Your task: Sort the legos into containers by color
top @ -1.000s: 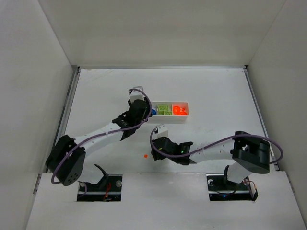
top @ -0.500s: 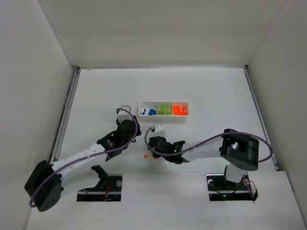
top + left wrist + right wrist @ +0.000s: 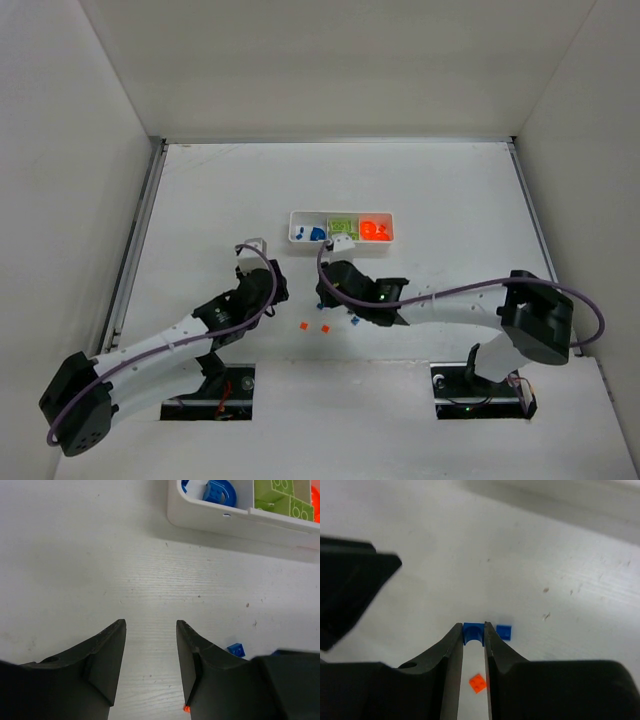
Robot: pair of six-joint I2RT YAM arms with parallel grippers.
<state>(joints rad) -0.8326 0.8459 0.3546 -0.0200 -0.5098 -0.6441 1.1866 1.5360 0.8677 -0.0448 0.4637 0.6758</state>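
The tray's blue section [image 3: 309, 232] is outward of my right gripper. I will raise my right gripper, carry it outward over that section and release the arch lego among legos of the same color.
The white tray [image 3: 341, 229] holds blue, lime green and orange legos, one color per compartment. It also shows in the left wrist view [image 3: 220, 522] with a blue ring [image 3: 220, 490] and green blocks [image 3: 282, 500]. My right gripper [image 3: 474, 630] is shut on a blue arch lego [image 3: 473, 633], low over the table; in the top view it [image 3: 334, 300] is just in front of the tray. A small blue lego [image 3: 504, 632] lies beside its tips and an orange one [image 3: 478, 683] under its fingers. My left gripper [image 3: 150, 626] is open and empty.
Two orange legos [image 3: 303, 325] [image 3: 325, 329] and a blue one [image 3: 352, 321] lie on the table between the two grippers. White walls enclose the table. The right arm's dark body [image 3: 290, 680] sits close to my left gripper's right finger.
My left gripper has drawn back from the tray toward the near left. My right gripper has moved toward the tray, uncovering a second orange lego and a blue one.
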